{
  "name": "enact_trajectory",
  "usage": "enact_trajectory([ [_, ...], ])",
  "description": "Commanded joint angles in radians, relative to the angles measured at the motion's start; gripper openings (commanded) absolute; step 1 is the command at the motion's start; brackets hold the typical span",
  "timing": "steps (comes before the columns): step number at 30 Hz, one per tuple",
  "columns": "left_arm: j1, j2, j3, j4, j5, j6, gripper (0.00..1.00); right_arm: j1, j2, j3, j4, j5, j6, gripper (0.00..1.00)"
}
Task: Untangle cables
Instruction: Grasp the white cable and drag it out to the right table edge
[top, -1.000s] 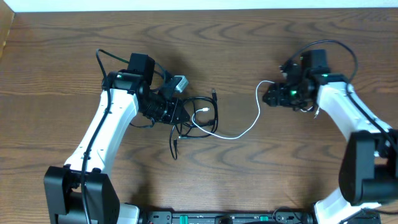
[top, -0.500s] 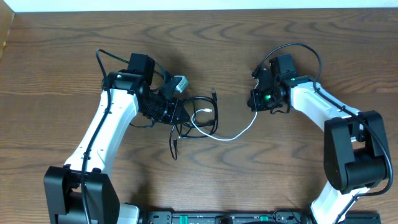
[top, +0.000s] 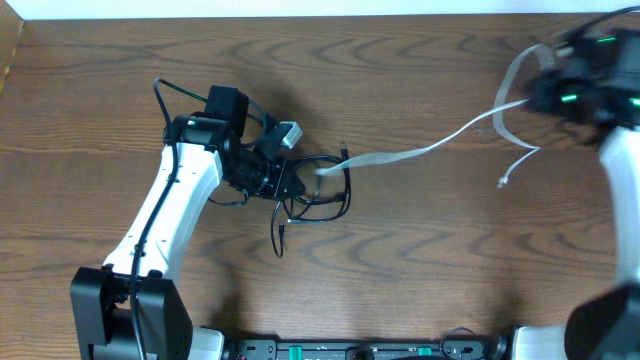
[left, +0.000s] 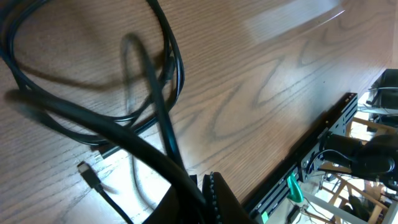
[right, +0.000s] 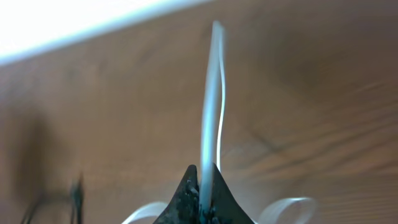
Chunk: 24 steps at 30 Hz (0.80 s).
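Observation:
Open wood lies to my right gripper's right in the overhead view, so I need to draw the white cable that way, clear of the black loops, and release it.
The black cable lies in tangled loops left of the table's centre. My left gripper is shut on it there. In the left wrist view, the black cable runs into my left gripper, and its plug rests on the wood. The white cable stretches from the black loops up to the far right. My right gripper, blurred, is shut on it. One white plug hangs loose below. In the right wrist view, the white cable is pinched in my right gripper.
The wooden table spreads around the cables. A black frame rail runs along the front edge. The back edge meets a white wall. Both arms' own thick black cables loop near their wrists.
My right gripper shut on the white cable, then swung out to the far right, drawing the cable straight and lifting it off the table. The left arm and the black loops stayed put.

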Motion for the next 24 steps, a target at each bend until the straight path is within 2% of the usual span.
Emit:
enact_trajectory([
  [1,0.000,-0.003,-0.005,0.000,-0.006,0.013,0.10,-0.100,-0.063,0.039,0.021,0.013,0.027,0.01],
  [7,0.000,-0.003,-0.005,0.002,-0.006,0.013,0.10,-0.216,-0.090,0.039,0.063,0.017,0.064,0.01],
  [19,0.000,-0.003,-0.005,0.003,-0.006,0.013,0.10,-0.225,0.024,0.034,-0.011,0.148,0.029,0.01],
  [24,0.000,-0.003,-0.005,0.003,-0.006,0.013,0.10,-0.232,0.050,0.034,-0.036,0.261,0.029,0.01],
])
